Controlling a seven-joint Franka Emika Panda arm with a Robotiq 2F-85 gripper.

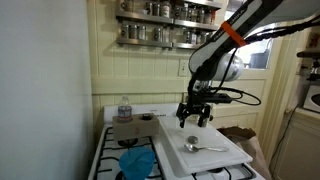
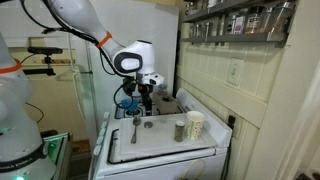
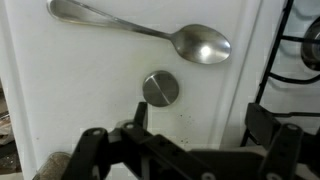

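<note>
Next I should shift my gripper left in the wrist view and lower its open fingers around the small jar's round lid point(image 1: 192, 139) point(image 3: 160, 88), which sits below.
My gripper point(image 3: 200, 125) hangs open above a white board point(image 3: 60, 90) that lies on the stove, and nothing sits between its fingers. Just past the left fingertip point(image 3: 138, 114) a small round metal lid point(image 3: 160, 88) lies flat on the board. Farther out lies a metal spoon point(image 3: 150, 30), handle to the left and bowl to the right. In both exterior views the gripper point(image 1: 193, 114) point(image 2: 147, 101) hovers a short way over the board point(image 1: 215, 160) point(image 2: 165, 148), with the lid point(image 1: 192, 144) point(image 2: 148, 126) and the spoon point(image 1: 208, 148) below it.
A blue bowl point(image 1: 137, 162) sits on the stove's burners beside the board. A box with a bottle point(image 1: 125, 125) stands at the back. A jar point(image 2: 181, 130) and a white cup point(image 2: 195, 124) stand on the board by the wall. Spice racks point(image 1: 165, 22) hang above.
</note>
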